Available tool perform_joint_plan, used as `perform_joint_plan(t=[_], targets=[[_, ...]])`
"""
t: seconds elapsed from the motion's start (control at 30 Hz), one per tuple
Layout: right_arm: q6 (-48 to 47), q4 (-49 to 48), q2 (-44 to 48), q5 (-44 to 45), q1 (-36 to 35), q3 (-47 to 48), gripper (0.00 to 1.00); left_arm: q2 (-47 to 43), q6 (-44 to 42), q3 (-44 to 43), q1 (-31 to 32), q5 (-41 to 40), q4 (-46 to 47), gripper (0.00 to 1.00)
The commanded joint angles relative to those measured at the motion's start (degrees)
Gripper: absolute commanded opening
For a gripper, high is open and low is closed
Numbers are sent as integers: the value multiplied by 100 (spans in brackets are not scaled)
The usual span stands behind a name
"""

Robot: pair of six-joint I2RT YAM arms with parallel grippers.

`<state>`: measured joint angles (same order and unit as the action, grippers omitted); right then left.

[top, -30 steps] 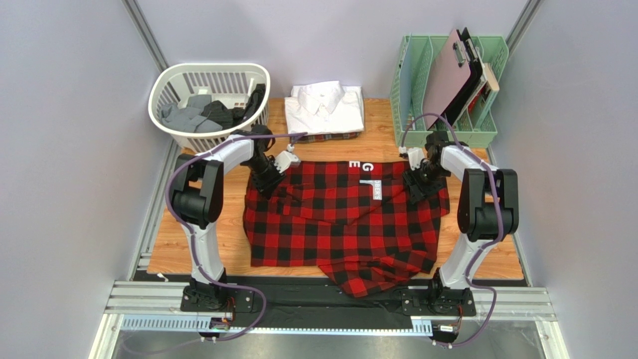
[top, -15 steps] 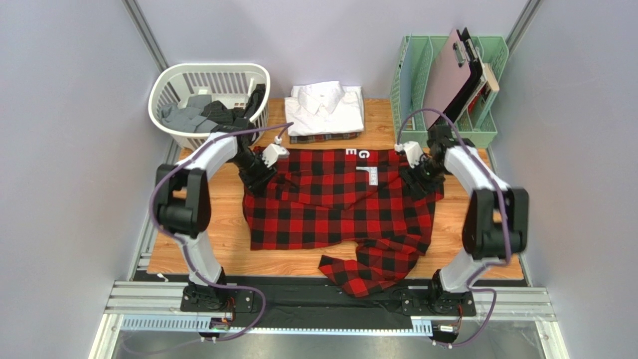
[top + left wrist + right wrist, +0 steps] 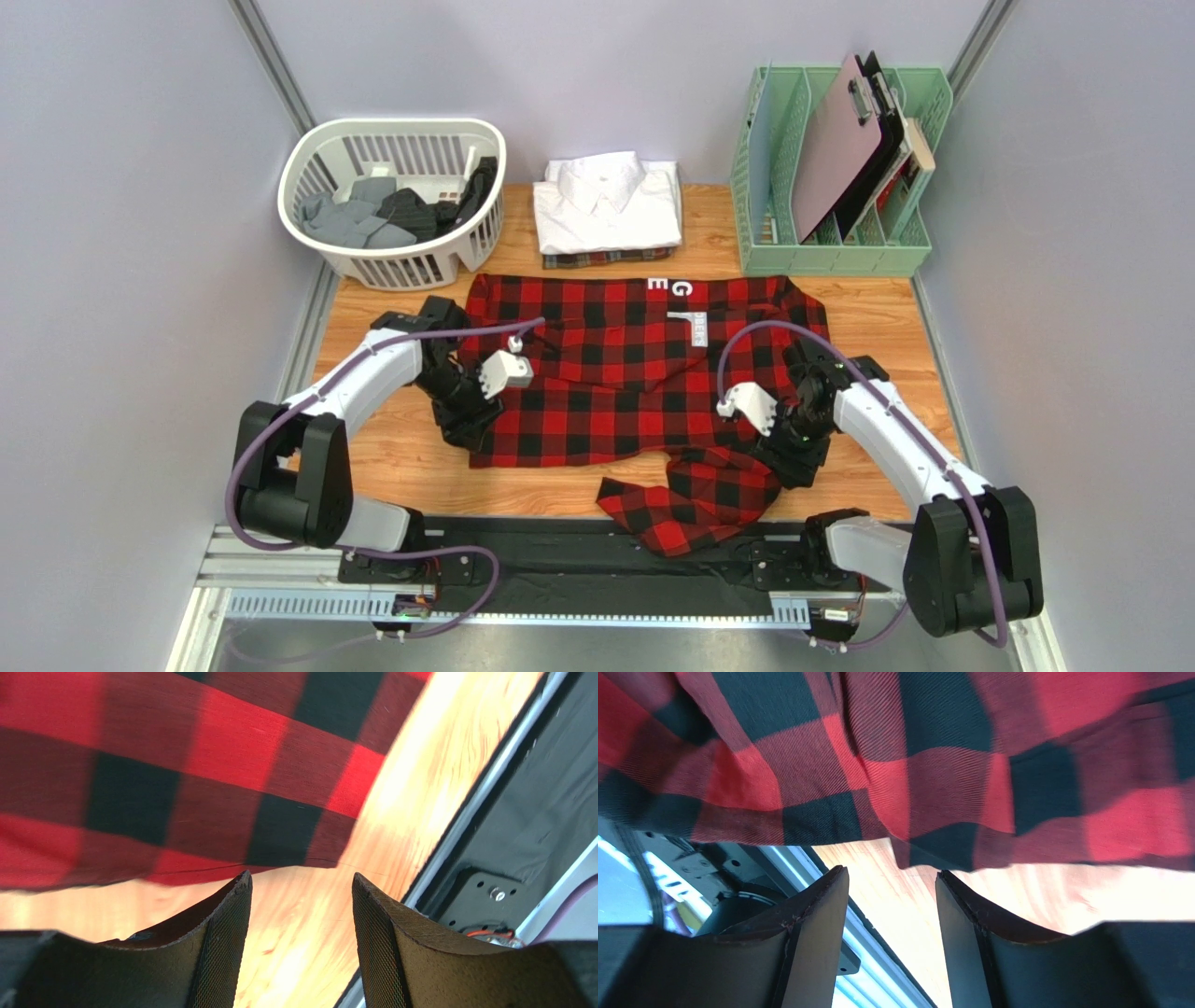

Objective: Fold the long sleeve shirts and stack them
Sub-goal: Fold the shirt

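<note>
The cloth still lies past the open fingers of my left gripper. I need to lower that gripper next and draw it back onto the near hem corner on the basket's side (image 3: 477,461) (image 3: 328,855).
The red-and-black checked flannel shirt (image 3: 638,371) lies spread flat on the wooden table, with one sleeve (image 3: 687,504) bunched at the near edge. My left gripper (image 3: 463,424) is open and empty at the shirt's near left hem corner; the hem (image 3: 210,812) lies just past the fingertips (image 3: 235,889). My right gripper (image 3: 794,458) is open and empty at the near right hem corner (image 3: 934,847). The plain white shirt (image 3: 610,200) lies folded at the back on the folded dark plaid shirt (image 3: 606,258).
A white laundry basket (image 3: 316,147) with dark clothes stands at the back left. A green file rack (image 3: 765,168) with clipboards stands at the back right. The black rail and metal frame (image 3: 561,553) run along the table's near edge.
Both grippers first slid the flannel shirt's shoulders toward the back. They then let go and moved toward me to the near hem corners, now open.
</note>
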<state>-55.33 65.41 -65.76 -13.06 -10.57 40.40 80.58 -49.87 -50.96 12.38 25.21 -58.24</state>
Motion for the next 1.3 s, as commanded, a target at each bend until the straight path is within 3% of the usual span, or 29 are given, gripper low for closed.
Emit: perform_joint_plan(t=[0.0,0.27,0.6,0.83,0.93,1.03,1.17,1.27], targets=[[-119,-765,-130,427,-165,-199,53,-314,-357,253,212,-209,243,61],[128,-1135,-763,603,-226,-129,47,-384,-401,736,747,-736,664,62],[374,-1197,-755,770,-288,-112,0,-779,3,1299,1898,-1167,1051,58],[383,-1101,-605,735,-297,-59,0,-859,73,1554,2110,-1449,1332,57],[234,-1004,-561,691,-306,-41,0,-719,74,1589,2146,-1537,1447,50],[163,-679,-561,550,-306,38,0,-666,82,1642,2146,-1511,1421,33],[154,-477,-316,506,-306,55,0,-1069,74,1712,2146,-1405,1175,1],[119,-204,139,401,-306,47,0,-1420,56,1712,2137,-1335,885,0]])
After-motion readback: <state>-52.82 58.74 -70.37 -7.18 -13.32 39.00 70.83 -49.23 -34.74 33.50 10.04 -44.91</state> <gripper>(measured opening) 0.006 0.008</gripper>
